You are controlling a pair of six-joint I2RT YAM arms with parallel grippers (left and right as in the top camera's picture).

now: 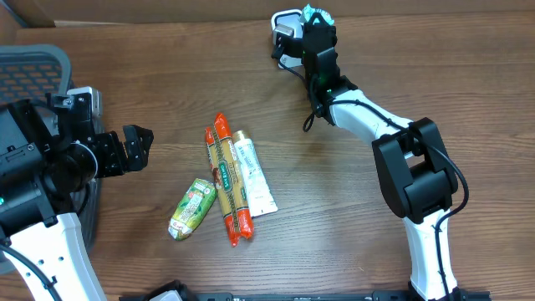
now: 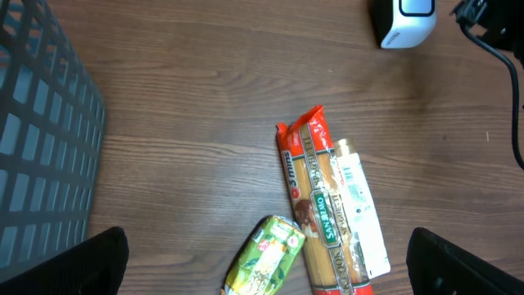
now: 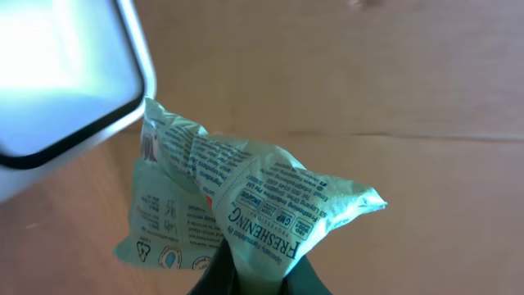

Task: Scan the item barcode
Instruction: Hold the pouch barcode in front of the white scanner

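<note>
The tabletop is empty back from my right gripper and to its right in the overhead view, so I will move the packet back there, lower it and let it go.
My right gripper is shut on a mint-green printed packet at the far middle of the table. In the right wrist view the crumpled packet hangs right beside the white barcode scanner, whose window glows bright. The scanner stands just left of the packet. My left gripper hovers open and empty at the left of the table. In its wrist view the dark fingers stand wide apart above a green snack pack.
A long red-ended spaghetti pack, a white tube and the green snack pack lie together mid-table. A grey mesh basket sits at the far left. The scanner shows at the top of the left wrist view.
</note>
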